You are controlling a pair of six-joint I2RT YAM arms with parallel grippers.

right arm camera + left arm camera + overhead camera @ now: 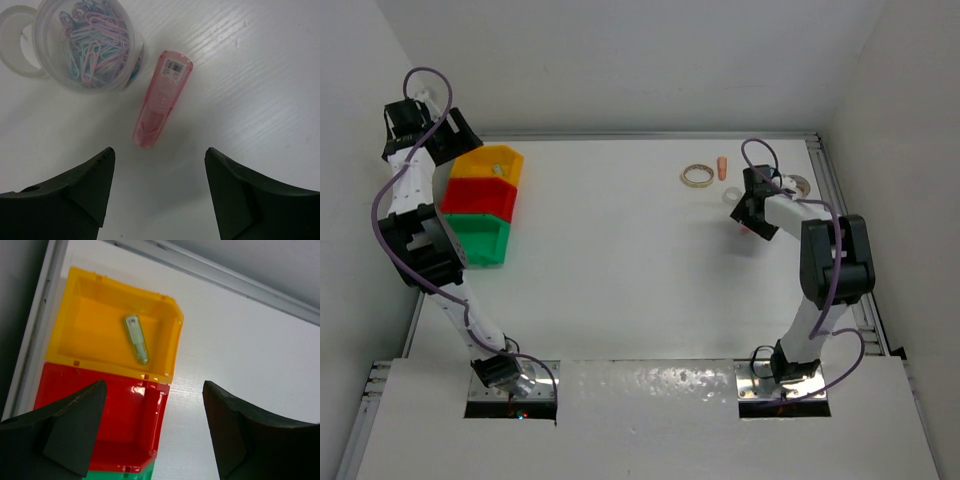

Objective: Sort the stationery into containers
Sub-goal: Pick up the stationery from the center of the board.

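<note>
My left gripper moves to the right in the top view toward the pink capsule piece [746, 231] by my right gripper next, as the piece lies far from the bins.
Three joined bins stand at the table's left: yellow [492, 163], red [478, 198] and green [480, 238]. A green capsule piece [136, 338] lies in the yellow bin [90, 325]; the red bin [105, 425] below it looks empty. My left gripper [154, 386] is open and empty, hovering over the red bin's front edge, and shows in the top view [452, 135] too. My right gripper [159, 150] is open and empty just short of a pink capsule piece [161, 97] lying on the table. A tan tape ring [697, 176] and an orange capsule piece [722, 167] lie at the back.
A clear jar of coloured paper clips [90, 42] stands beside the pink piece, with a whitish ring [15, 40] to its left. The whitish ring [798, 184] sits towards the table's back, well short of the right rail [830, 190]. White walls enclose the table.
</note>
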